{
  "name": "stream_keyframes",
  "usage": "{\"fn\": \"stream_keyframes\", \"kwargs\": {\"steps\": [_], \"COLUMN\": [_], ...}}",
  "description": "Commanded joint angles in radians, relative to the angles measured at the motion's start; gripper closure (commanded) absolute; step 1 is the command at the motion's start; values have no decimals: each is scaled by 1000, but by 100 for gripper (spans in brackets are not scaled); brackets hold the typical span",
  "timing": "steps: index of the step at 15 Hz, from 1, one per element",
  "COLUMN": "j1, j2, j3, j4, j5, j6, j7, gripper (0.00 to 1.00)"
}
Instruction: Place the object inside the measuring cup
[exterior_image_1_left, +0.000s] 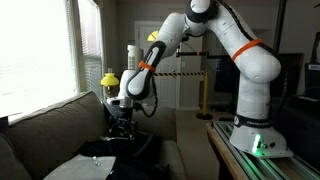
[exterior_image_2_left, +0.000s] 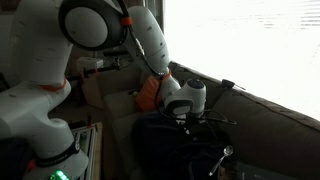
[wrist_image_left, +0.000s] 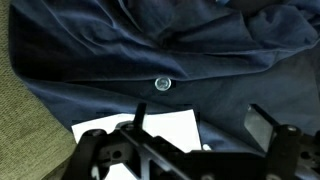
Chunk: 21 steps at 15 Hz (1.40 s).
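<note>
My gripper lowers to its left in the wrist view next until the fingers straddle the glass gem, since the clear glass gem (wrist_image_left: 162, 84) lies below and that way.
My gripper (wrist_image_left: 200, 125) is open and empty, its two dark fingers hanging just above a dark navy cloth (wrist_image_left: 120, 55) spread over the couch. A small round clear glass gem (wrist_image_left: 162, 84) sits on the cloth just ahead of the fingers. A white sheet (wrist_image_left: 150, 128) lies under the left finger. In both exterior views the gripper (exterior_image_1_left: 122, 128) (exterior_image_2_left: 190, 125) points down close over the dark cloth (exterior_image_1_left: 125, 152) (exterior_image_2_left: 170, 145). I can make out a dark measuring cup on top of the couch back; the small round clear glass gem (exterior_image_2_left: 228, 152) lies on the cloth near the gripper.
The olive couch (exterior_image_1_left: 50, 125) runs along a bright window (exterior_image_1_left: 40, 45). A yellow object (exterior_image_1_left: 108, 77) stands by the window behind the arm. The robot base (exterior_image_1_left: 258, 135) stands on a table edge (exterior_image_1_left: 225, 150) beside the couch. White paper (exterior_image_1_left: 75, 165) lies on the seat.
</note>
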Motion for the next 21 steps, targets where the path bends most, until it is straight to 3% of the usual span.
{"fn": "stream_keyframes", "kwargs": {"steps": [1,2,7,12,21], "j1": [-8,4,0,5,8], "j2": [84,31,70,136,258], "j3": [6,-6,-2,-2,2], "j4": [33,7,25,98,191], "j5": [10,4,-4,-8,-16], "j6": [75,31,56,3,29], "j7": [-45,-13,-11,-26,-26], "gripper": [0,0,0,0,0]}}
